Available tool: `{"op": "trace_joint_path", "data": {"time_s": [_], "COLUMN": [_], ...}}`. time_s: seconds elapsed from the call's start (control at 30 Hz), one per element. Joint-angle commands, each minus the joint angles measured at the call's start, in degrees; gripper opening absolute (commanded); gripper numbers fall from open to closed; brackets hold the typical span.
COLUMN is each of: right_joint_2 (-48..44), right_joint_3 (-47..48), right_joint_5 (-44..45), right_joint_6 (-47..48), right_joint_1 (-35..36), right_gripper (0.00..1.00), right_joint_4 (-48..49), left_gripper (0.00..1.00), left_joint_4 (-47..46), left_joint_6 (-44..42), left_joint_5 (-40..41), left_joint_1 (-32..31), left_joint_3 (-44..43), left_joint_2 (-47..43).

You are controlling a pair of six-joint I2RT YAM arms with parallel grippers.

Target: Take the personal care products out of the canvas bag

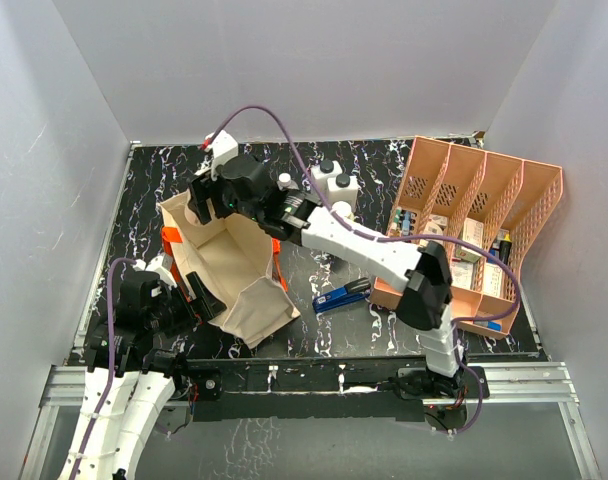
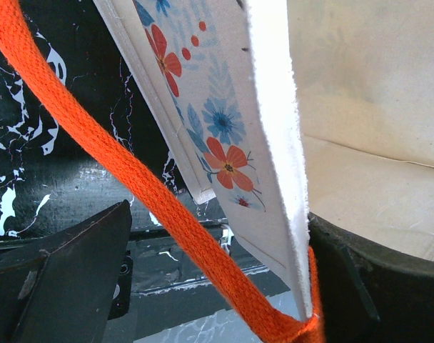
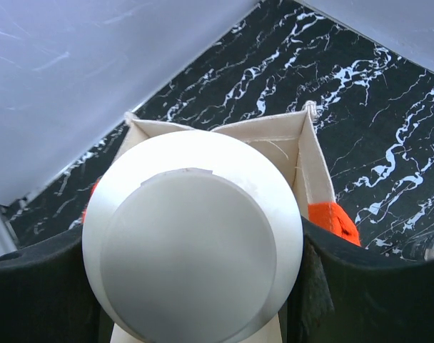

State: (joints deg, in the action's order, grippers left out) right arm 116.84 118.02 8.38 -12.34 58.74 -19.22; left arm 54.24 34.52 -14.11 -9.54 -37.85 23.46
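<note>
The robot's right gripper will move across the bag's rim (image 3: 297,146) and go down to release, since the tabletop beside the white bottles is below the gripper, to its right in the top view.
The canvas bag (image 1: 231,268) stands open on the black marbled table, with orange handles (image 1: 170,240) at its sides. My right gripper (image 1: 208,198) hovers over the bag's far left corner, shut on a cream cylinder bottle (image 3: 192,236). That bottle's round end fills the right wrist view, with the bag's rim (image 3: 297,146) below it. Two white squarish bottles with black caps (image 1: 334,184) stand on the table to the right of the bag. My left gripper (image 1: 187,296) is open at the bag's near left side. The bag's flower-printed wall (image 2: 231,136) and an orange strap (image 2: 167,214) pass between its fingers.
A salmon-pink divided organizer (image 1: 529,215) holding small cartons sits at the right. A blue-black stapler (image 1: 342,297) lies to the left of it, near the bag's right corner. White walls enclose the table on three sides.
</note>
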Motion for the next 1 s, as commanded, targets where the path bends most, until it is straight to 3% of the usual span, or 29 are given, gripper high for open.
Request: {"op": "trace_joint_path", "data": {"time_s": [0.0,0.33,0.63,0.8,0.97], "right_joint_2": [-10.50,-25.48,-39.11,-41.79,-42.04], "right_joint_3": [-5.18,-18.83,-28.97,-36.45,-45.64], "right_joint_5": [-1.72,-0.59,12.84,21.97,21.94], "right_joint_6": [-4.97,-7.75,0.53,5.81,1.59], "right_joint_1": [-0.29,-1.90,-3.15,-3.34,-3.45], "right_gripper": [0.18,0.16,0.16,0.16,0.16], "right_joint_4": [14.10,17.78,17.77,17.72,16.98], "left_gripper": [0.90,0.90,0.90,0.90,0.90], "left_joint_4": [0.50,0.35,0.20,0.23,0.20], "left_joint_6": [-0.71,-0.74,-0.88,-1.07,-0.71], "left_joint_5": [-0.22,-0.43,-0.66,-0.67,-0.47], "left_joint_1": [0.27,0.31,0.31,0.31,0.31], "left_joint_3": [-0.42,-0.37,-0.25,-0.29,-0.29], "left_joint_2": [-0.26,0.15,0.62,0.71,0.24]}}
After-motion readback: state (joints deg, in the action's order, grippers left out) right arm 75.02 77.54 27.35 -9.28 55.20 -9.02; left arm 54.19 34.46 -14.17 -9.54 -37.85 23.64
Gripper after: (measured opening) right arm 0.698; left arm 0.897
